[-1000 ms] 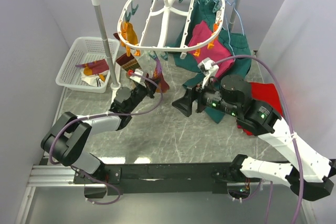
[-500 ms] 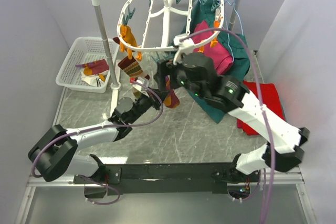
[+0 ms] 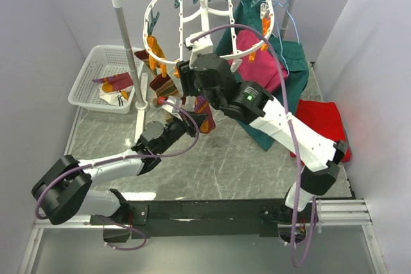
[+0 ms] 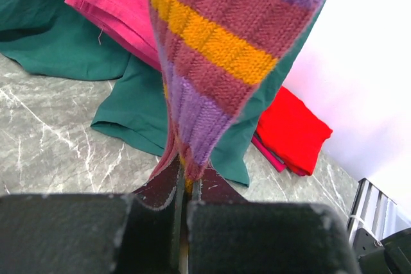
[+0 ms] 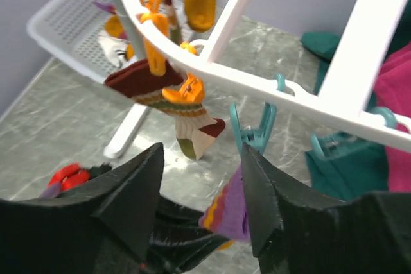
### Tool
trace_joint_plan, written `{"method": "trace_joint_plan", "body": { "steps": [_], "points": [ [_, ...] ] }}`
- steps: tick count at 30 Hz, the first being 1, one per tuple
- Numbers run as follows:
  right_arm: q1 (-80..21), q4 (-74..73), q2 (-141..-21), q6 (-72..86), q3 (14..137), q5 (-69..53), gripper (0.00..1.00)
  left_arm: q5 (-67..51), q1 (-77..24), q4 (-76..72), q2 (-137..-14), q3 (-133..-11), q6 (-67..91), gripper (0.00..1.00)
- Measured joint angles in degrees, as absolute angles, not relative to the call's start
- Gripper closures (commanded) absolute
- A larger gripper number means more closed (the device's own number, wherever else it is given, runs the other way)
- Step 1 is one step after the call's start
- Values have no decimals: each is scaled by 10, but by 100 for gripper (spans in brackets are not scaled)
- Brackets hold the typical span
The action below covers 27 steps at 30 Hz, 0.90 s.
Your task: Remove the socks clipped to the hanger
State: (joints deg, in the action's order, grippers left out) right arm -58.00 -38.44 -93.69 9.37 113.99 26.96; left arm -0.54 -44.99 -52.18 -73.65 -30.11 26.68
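The white basket [image 3: 108, 76] already has loose socks in it, so my left gripper should pull this sock off its teal clip, swing over and release it inside.
The white oval hanger [image 3: 212, 11] hangs from the rack pole, its rim [image 5: 257, 85] crossing the right wrist view. A sock [image 4: 218, 36] striped purple, maroon and orange hangs from a teal clip [image 5: 253, 133]. My left gripper [image 4: 185, 181] is shut on its lower end, seen from above as the left gripper [image 3: 191, 120] under the sock [image 3: 205, 119]. My right gripper [image 5: 202, 152] is open just below the rim, the teal clip and that sock's purple top [image 5: 231, 210] by its right finger. A maroon and cream sock [image 5: 186, 120] hangs from an orange clip [image 5: 183, 91]. An orange sock [image 3: 154, 49] is clipped farther left.
A white basket [image 3: 90, 72] at the left holds loose socks. The rack's white post [image 3: 131, 62] stands beside it. Dark green clothes [image 3: 292, 62] and a magenta garment [image 3: 253, 56] hang behind the right arm. Red cloth [image 3: 321, 120] lies on the table at right.
My right arm swung from the table's right side up to the hanger's lower rim and its jaws narrowed somewhat. The hanger tipped. The left gripper kept its hold on the sock.
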Motion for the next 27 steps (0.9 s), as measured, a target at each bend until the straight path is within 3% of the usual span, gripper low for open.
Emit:
{"method": "trace_joint_plan", "body": {
  "steps": [12,27],
  "points": [
    [-580,-378,-971,77,1145,339,48,-5,-451,-513,-726,-300,267,99],
    [-558,-364,-946,74,1110,323,49,-3,-455,-495,-725,-300,267,99]
  ]
}}
